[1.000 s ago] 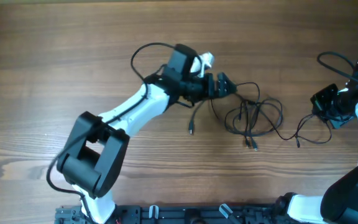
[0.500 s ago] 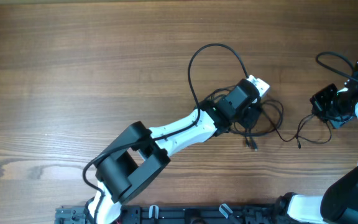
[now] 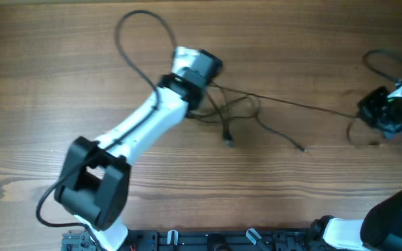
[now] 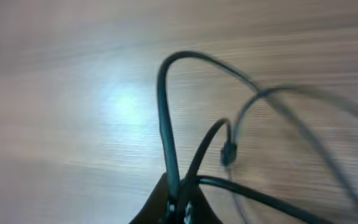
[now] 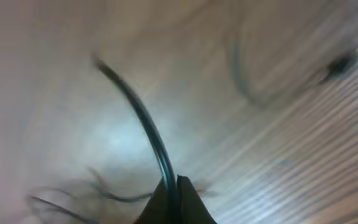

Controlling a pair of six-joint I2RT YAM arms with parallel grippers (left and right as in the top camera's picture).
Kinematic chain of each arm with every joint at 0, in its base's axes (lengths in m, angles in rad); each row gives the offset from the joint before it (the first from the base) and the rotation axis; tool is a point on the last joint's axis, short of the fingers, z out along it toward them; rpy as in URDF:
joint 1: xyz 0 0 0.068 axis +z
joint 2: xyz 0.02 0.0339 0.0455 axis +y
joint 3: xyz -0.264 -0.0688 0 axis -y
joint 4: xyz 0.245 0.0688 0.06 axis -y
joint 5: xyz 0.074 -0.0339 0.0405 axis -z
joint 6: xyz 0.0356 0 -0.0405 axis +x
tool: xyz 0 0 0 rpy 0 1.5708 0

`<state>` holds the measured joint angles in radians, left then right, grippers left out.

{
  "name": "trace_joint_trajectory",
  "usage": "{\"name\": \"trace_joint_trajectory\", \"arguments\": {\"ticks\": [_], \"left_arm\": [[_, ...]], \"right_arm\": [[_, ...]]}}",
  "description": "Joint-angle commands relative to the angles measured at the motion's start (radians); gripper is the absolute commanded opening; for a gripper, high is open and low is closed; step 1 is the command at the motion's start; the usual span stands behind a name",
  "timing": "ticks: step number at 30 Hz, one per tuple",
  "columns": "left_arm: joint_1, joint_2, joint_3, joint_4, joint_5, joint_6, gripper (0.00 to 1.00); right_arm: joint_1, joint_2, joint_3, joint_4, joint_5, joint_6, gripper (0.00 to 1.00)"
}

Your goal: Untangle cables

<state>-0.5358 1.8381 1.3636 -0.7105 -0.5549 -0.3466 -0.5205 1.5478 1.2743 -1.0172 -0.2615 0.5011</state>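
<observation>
Part of the cable still runs into the tangled cables, so I will next pull the cable farther from the tangle with my right gripper. Then I will bring the gripper back and open it close beside the tangled cables.
The cables are thin black cords, loosely tangled at mid-table, and one strand runs taut toward the right. Plug ends lie at the front, one near the tangle and another further right. My left gripper sits at the tangle's left side. In the left wrist view it is shut on cable strands that rise from its jaws, with a small plug beyond. My right gripper is at the right edge. In the right wrist view it is shut on one cable.
The left arm's thicker wiring loops high over the wooden table. A thin cord loop lies just left of the right gripper, and more wiring curls above it. The arms' base rail runs along the front edge.
My left gripper shut on the cables and swung left with them. The tangle spread out and one strand pulled taut toward the right gripper, which stayed shut and shifted only slightly.
</observation>
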Motion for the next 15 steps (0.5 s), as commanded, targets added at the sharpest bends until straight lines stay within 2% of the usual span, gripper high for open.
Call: {"name": "trace_joint_trajectory", "arguments": {"ticks": [1,3,5,8,9,15], "left_arm": [[0.269,-0.003,-0.01,-0.094,0.081,-0.133,0.06],[0.357,-0.003,-0.01,-0.098,0.271,-0.133,0.09],[0.396,-0.003,-0.01,-0.088,0.385,-0.133,0.18],[0.398,-0.003,-0.01,-0.088,0.465,-0.133,0.56],[0.387,-0.003,-0.01,-0.087,0.488,-0.133,0.64],[0.342,-0.003,-0.01,-0.087,0.488,-0.133,0.82]], "right_arm": [[-0.197,-0.102,0.087,0.031,0.034,0.105,0.04],[-0.248,-0.133,0.087,0.028,0.023,0.098,0.04],[-0.249,-0.135,0.087,0.027,0.026,0.043,0.04],[-0.241,-0.134,0.087,0.039,-0.044,-0.023,0.04],[-0.23,-0.134,0.087,0.045,-0.072,-0.044,0.04],[-0.207,-0.134,0.085,0.052,-0.069,-0.056,0.04]]}}
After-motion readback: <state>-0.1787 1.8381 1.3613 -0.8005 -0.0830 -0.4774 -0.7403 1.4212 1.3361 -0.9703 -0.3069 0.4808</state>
